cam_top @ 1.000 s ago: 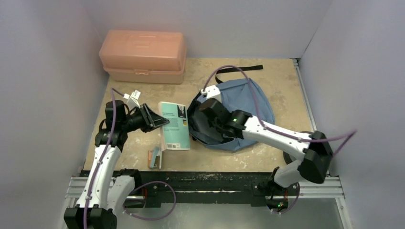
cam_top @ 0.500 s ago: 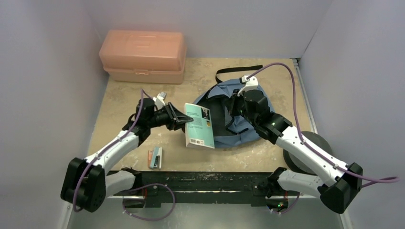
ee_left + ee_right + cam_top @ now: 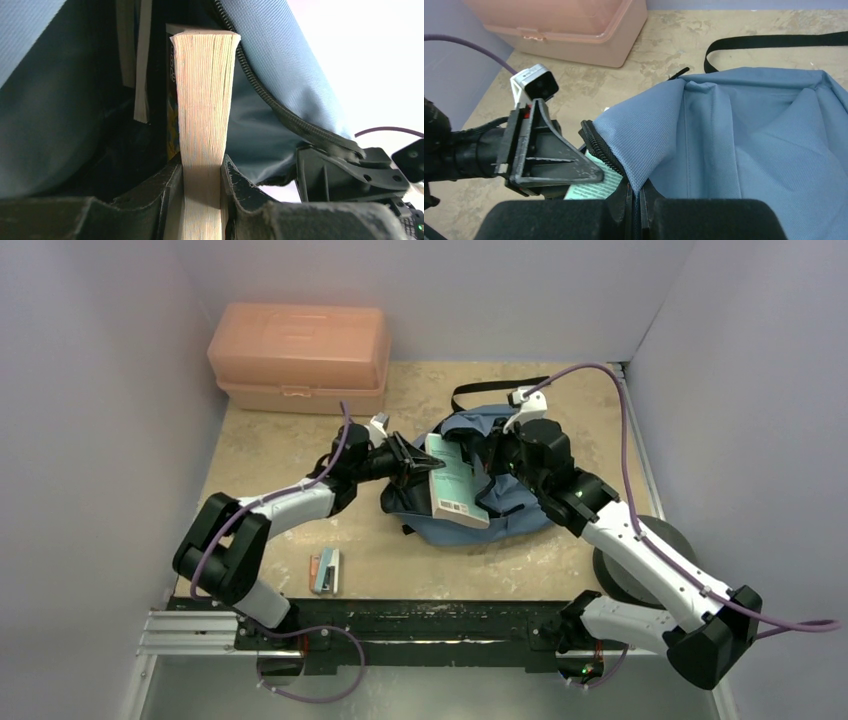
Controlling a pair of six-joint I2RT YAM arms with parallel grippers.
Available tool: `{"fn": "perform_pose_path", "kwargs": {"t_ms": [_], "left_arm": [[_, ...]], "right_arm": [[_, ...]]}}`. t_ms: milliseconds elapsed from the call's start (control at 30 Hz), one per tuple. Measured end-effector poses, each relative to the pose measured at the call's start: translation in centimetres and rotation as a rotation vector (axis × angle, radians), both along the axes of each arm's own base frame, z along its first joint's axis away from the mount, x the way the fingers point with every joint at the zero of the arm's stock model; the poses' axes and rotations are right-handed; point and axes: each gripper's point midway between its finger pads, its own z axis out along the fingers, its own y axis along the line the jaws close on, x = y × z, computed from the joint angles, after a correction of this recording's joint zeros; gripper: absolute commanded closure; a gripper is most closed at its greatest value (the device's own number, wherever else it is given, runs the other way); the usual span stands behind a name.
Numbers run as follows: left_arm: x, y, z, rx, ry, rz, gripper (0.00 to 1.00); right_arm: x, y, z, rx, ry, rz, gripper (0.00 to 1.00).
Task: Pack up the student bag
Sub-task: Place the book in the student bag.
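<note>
The left gripper will next push the mint-green book it holds down and to the right in the top view, under the bag's lifted flap point(image 3: 477, 481) point(image 3: 243, 116), because the book still sticks out.
The dusty-blue student bag point(image 3: 505, 502) lies at mid-table with its dark opening facing left. My left gripper point(image 3: 418, 466) is shut on a mint-green book point(image 3: 455, 483) and holds it partway inside the opening. In the left wrist view the book's page edge point(image 3: 205, 100) stands between my jaws, with the dark lining point(image 3: 75, 125) to its left and the zipper rim point(image 3: 280, 110) to its right. My right gripper point(image 3: 636, 200) is shut on the bag's upper flap point(image 3: 649, 135) by the zipper and holds it lifted; it also shows in the top view point(image 3: 497, 455).
A salmon-pink plastic box point(image 3: 300, 357) stands at the back left. A stapler point(image 3: 325, 571) lies near the front edge. A black strap point(image 3: 495, 390) trails behind the bag. A dark round disc point(image 3: 650, 560) sits at the right edge.
My left arm has carried the book rightward from the bare table into the bag's opening. My right gripper has lifted the bag's flap and stayed near the back of the bag.
</note>
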Motion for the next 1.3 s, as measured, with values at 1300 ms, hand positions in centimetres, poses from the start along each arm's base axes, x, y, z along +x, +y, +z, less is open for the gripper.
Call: {"fn": "perform_pose_path", "kwargs": {"t_ms": [1300], "left_arm": [[7.5,-9.6,-3.0,-0.061,-0.187,0.122,1.00]], "right_arm": [[-0.8,-0.5,1.5,-0.003,-0.021,0.048,1.00]]}}
